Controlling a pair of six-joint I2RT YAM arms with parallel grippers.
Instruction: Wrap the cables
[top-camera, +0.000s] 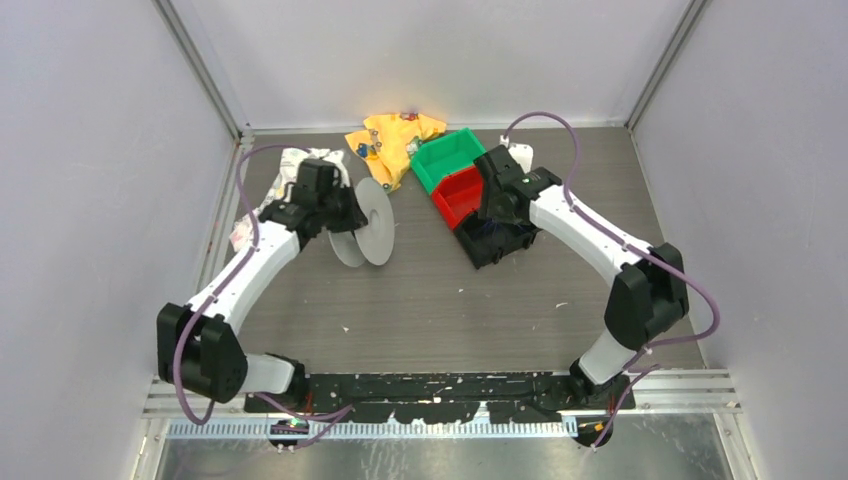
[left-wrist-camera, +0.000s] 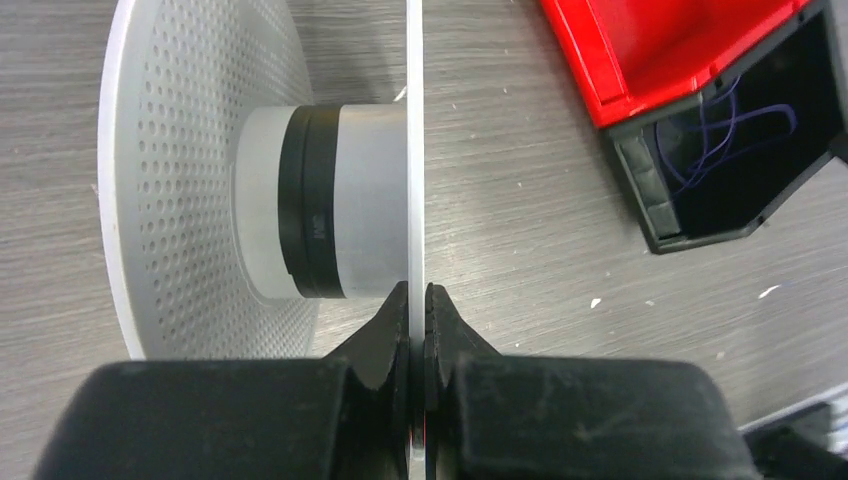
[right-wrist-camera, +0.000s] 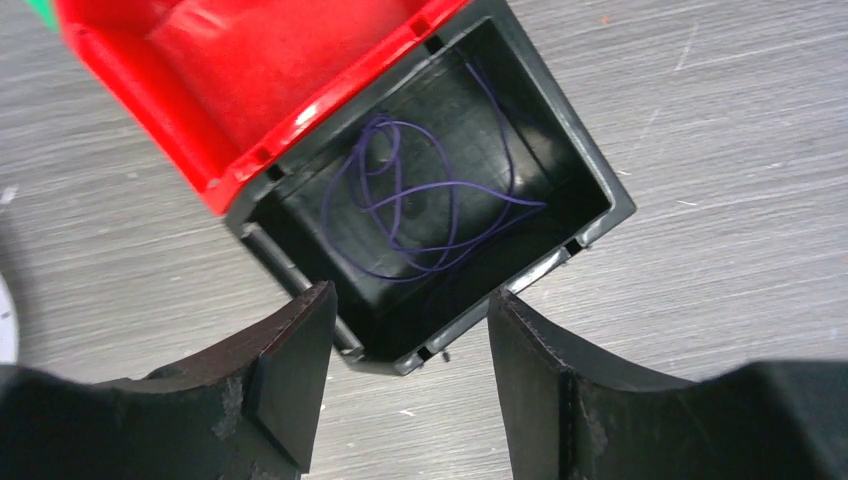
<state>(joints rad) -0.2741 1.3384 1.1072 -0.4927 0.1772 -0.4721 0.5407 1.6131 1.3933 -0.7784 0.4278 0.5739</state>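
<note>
The left gripper should next carry the spool toward the red bin, turn it on the way, and then open.
The thin purple cable (right-wrist-camera: 430, 205) lies in loose loops inside a black bin (right-wrist-camera: 590, 180); it also shows in the left wrist view (left-wrist-camera: 725, 135). My right gripper (right-wrist-camera: 408, 340) is open and empty, hovering just above the bin's near corner (top-camera: 497, 245). A white spool (top-camera: 368, 222) with perforated flanges is held up off the table by my left gripper. My left gripper (left-wrist-camera: 417, 295) is shut on the thin rim of one flange (left-wrist-camera: 415, 150). The spool hub (left-wrist-camera: 320, 200) carries a black band.
A red bin (top-camera: 460, 193) and a green bin (top-camera: 447, 160) sit behind the black one. A yellow cloth (top-camera: 392, 140) lies at the back, a white crumpled cloth (top-camera: 300, 165) at the back left. Walls enclose three sides.
</note>
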